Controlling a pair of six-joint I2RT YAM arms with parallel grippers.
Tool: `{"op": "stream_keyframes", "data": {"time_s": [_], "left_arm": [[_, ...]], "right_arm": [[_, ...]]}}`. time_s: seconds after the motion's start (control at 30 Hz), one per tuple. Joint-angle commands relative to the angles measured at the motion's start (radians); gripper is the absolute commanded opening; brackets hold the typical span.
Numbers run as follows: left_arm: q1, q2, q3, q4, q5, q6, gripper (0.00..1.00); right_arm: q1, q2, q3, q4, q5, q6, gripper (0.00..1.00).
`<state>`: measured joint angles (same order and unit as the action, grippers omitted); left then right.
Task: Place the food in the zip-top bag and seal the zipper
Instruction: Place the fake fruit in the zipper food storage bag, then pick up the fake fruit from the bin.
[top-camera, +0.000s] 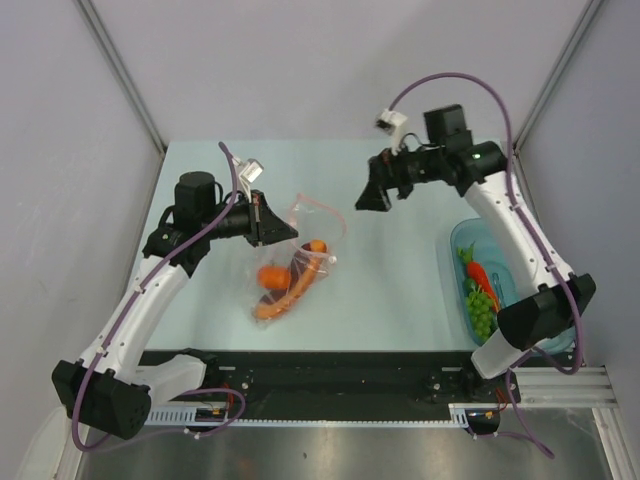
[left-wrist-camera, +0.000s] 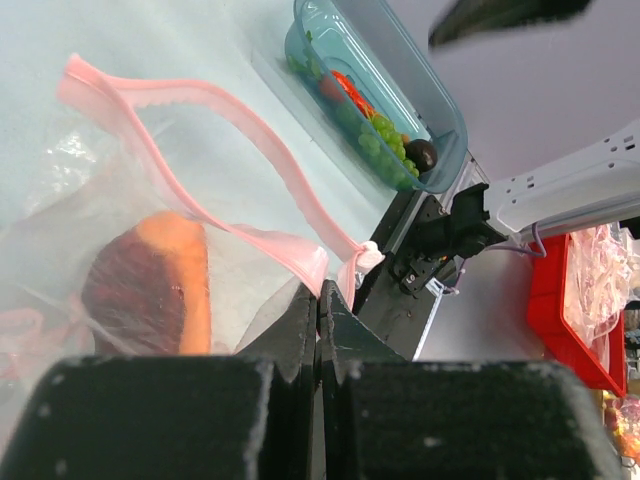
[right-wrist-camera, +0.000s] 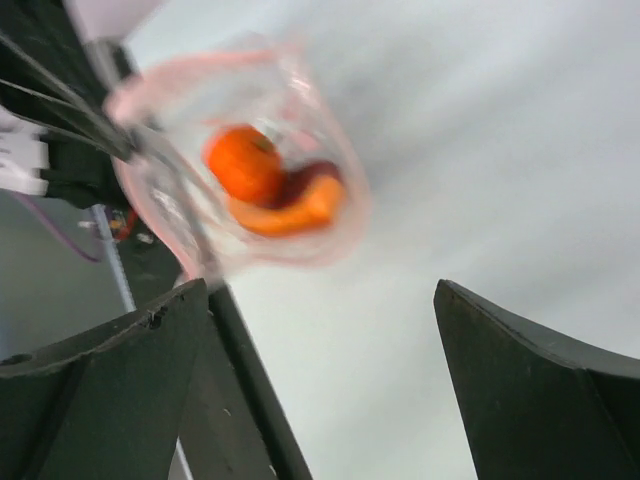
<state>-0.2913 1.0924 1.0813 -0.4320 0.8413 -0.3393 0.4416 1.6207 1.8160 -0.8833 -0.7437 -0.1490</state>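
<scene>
My right gripper is open and will move back and to the right in the top view, then down onto the dark ball, because the ball is still in the bowl.
The clear zip-top bag (top-camera: 300, 262) lies left of the table's middle, its pink zipper strip (left-wrist-camera: 215, 100) gaping open. Inside it are the big orange slice with the dark-red face (left-wrist-camera: 150, 290), an orange-red round fruit (top-camera: 273, 277) and a small orange-red piece (top-camera: 317, 246). My left gripper (top-camera: 290, 232) is shut on the bag's mouth edge; in the left wrist view (left-wrist-camera: 322, 300) the jaws pinch the pink strip. My right gripper (top-camera: 372, 195) is open and empty, held above the table to the right of the bag. The bag also shows blurred in the right wrist view (right-wrist-camera: 240, 170).
A teal translucent bowl (top-camera: 462, 236) stands at the right edge, partly hidden by the right arm. It holds the green grape bunch (top-camera: 481, 315), a carrot (top-camera: 480, 273) and a dark ball (left-wrist-camera: 421, 154). A red bin (left-wrist-camera: 585, 300) stands beyond the table.
</scene>
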Motion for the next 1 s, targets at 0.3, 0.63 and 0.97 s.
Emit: {"op": "stream_keyframes", "data": {"time_s": [0.3, 0.63, 0.97], "left_arm": [[0.006, -0.032, 0.002, 0.036, 0.022, 0.017, 0.0], [0.006, -0.034, 0.006, 0.018, 0.021, 0.025, 0.0], [0.006, -0.028, 0.02, 0.019, 0.021, 0.009, 0.0]], "right_arm": [[-0.622, -0.241, -0.358, -0.621, 0.427, -0.708, 0.97], [-0.946, -0.3, -0.647, -0.597, 0.742, -0.879, 0.93], [-0.963, -0.285, -0.873, -0.358, 0.807, -0.873, 0.93]]}}
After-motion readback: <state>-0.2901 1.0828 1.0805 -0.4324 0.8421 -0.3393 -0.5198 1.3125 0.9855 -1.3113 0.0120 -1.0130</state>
